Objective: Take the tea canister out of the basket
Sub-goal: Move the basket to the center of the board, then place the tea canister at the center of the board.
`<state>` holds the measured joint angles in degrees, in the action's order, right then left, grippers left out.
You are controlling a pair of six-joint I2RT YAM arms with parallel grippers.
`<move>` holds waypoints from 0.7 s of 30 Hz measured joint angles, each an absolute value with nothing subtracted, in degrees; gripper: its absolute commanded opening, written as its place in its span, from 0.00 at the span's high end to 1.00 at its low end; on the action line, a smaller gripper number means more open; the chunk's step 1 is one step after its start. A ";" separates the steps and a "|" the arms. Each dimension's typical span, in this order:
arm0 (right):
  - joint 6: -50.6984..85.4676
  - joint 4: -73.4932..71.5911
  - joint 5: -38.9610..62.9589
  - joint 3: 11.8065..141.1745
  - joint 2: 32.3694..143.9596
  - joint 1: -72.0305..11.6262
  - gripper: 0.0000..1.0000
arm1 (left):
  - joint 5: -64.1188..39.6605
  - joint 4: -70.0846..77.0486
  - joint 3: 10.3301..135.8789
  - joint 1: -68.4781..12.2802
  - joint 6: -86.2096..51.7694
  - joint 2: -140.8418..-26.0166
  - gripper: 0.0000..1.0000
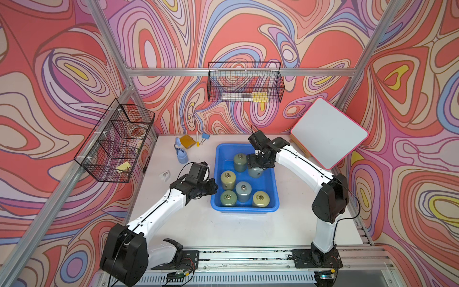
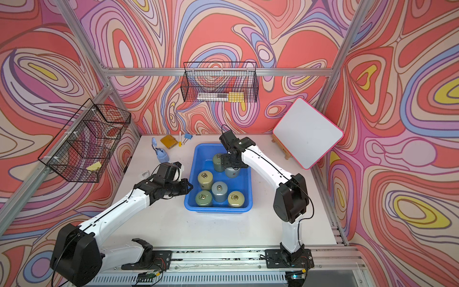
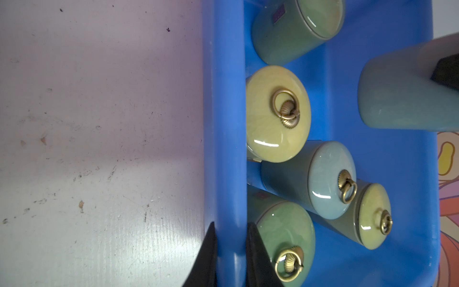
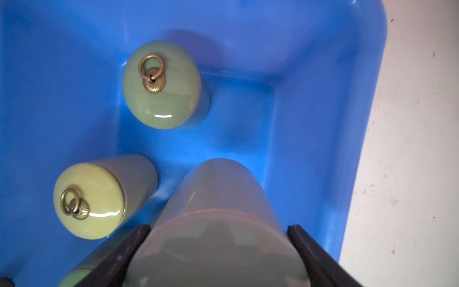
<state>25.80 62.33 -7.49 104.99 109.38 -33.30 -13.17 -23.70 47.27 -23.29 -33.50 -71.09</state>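
The tabletop outward of the left gripper is bare between the basket's far rim and the patterned wall, so the robot will push the basket's held rim outward and let go of it.
The basket (image 1: 244,211) (image 2: 218,210) is a bright-blue tub in the middle of the table, with several lidded tea canisters standing in it. My left gripper (image 1: 214,188) (image 2: 190,186) (image 3: 231,226) is shut on the basket's left rim (image 3: 224,124), one finger outside and one inside. My right gripper (image 1: 257,165) (image 2: 232,164) (image 4: 218,227) is shut on a grey-blue tea canister (image 1: 255,172) (image 2: 232,172) (image 4: 218,198) (image 3: 397,99) at the basket's far right. The gripper hides its lid. It hangs over the basket floor (image 4: 248,111).
Other canisters (image 1: 228,180) (image 1: 243,191) (image 1: 240,162) crowd the basket. A white board (image 1: 329,133) leans at back right. Black wire baskets hang on the back wall (image 1: 244,83) and left wall (image 1: 116,141). A blue bottle (image 1: 181,156), yellow pad (image 1: 187,141) and marker (image 1: 197,139) lie at the back.
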 measured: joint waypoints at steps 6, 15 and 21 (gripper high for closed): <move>25.12 63.72 -7.99 105.32 107.24 -33.30 0.35 | -12.23 -21.85 47.24 -23.70 -34.72 -71.88 1.00; 24.43 65.06 -8.29 105.84 105.45 -33.30 0.35 | -10.81 -15.03 47.24 -24.71 -38.89 -74.91 1.00; 24.01 65.39 -8.56 105.84 104.68 -33.30 0.36 | -9.15 -10.33 48.31 -24.88 -40.84 -78.30 1.00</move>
<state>24.01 65.39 -8.56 105.84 104.68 -33.30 -9.15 -10.33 48.31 -24.88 -40.84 -78.30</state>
